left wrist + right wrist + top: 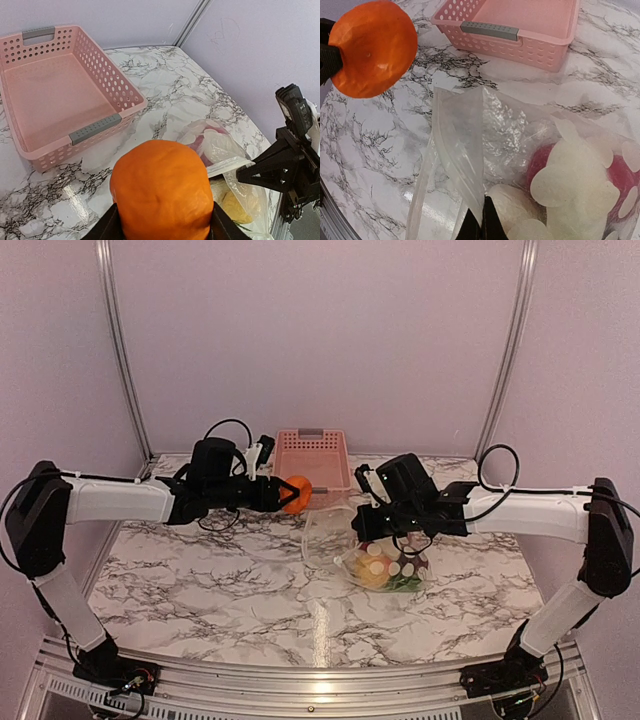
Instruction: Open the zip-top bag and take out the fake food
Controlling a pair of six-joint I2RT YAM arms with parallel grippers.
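The left gripper carries the orange toy fruit outward past the pink basket's near rim next and releases it inside, since the pink basket's empty bottom lies outward.
My left gripper is shut on an orange toy fruit, held in the air near the front of the pink basket; the fruit fills the left wrist view and shows in the right wrist view. The clear zip-top bag with white dots lies open on the marble table. My right gripper is shut on the bag's rim and holds it up. Red, yellow, green and white fake food remains inside the bag.
An empty pink slotted basket stands at the back centre, also in the left wrist view and the right wrist view. Pale walls with metal posts close the back and sides.
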